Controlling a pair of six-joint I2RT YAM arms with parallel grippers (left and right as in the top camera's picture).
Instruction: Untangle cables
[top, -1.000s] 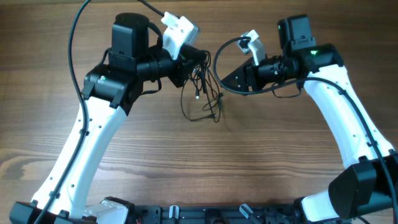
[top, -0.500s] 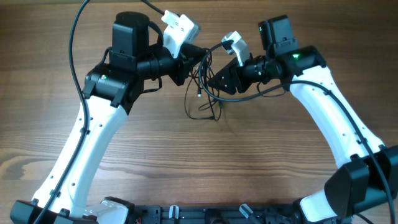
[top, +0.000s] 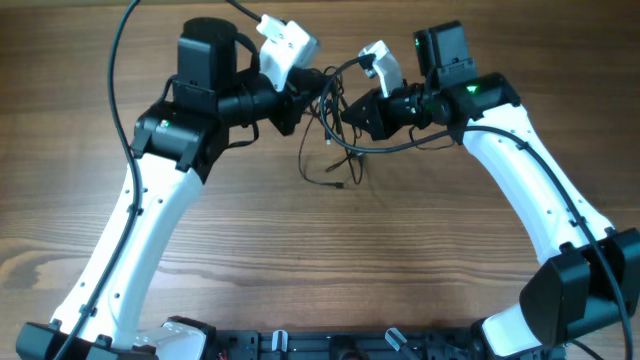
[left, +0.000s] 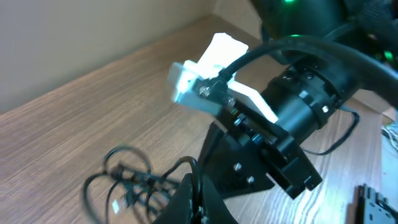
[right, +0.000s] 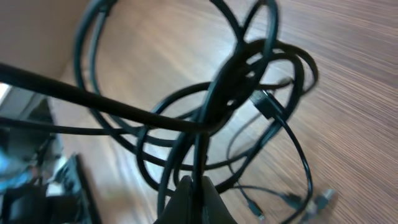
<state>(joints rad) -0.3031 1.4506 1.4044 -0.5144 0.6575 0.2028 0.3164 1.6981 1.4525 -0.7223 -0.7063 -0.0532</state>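
Observation:
The left gripper should go to the left in the overhead view next, over the bare tabletop, and let go of the piece of cable, because the cable loops hang bunched between both grippers.
The cables (top: 322, 168) are a tangle of thin black loops hanging between my two grippers above the wooden table, with small plug ends dangling. My left gripper (top: 312, 92) is shut on a strand at the tangle's upper left. From the right, my right gripper (top: 352, 108) is shut on another strand. In the left wrist view the left gripper (left: 198, 186) pinches a cord, with loops (left: 121, 183) to its left. The right wrist view shows the right gripper (right: 196, 183) closed on a vertical strand below the knotted loops (right: 236, 81).
The wooden table (top: 320, 260) lies under both arms. Thicker black arm wires (top: 115, 70) arc over the left arm, and another loops under the right wrist (top: 400, 145). The robot's base frame (top: 320, 345) runs along the near edge.
My right gripper moved left into the tangle and went from open to shut on a strand. The hanging loops rose slightly and drew together. The left gripper kept its hold.

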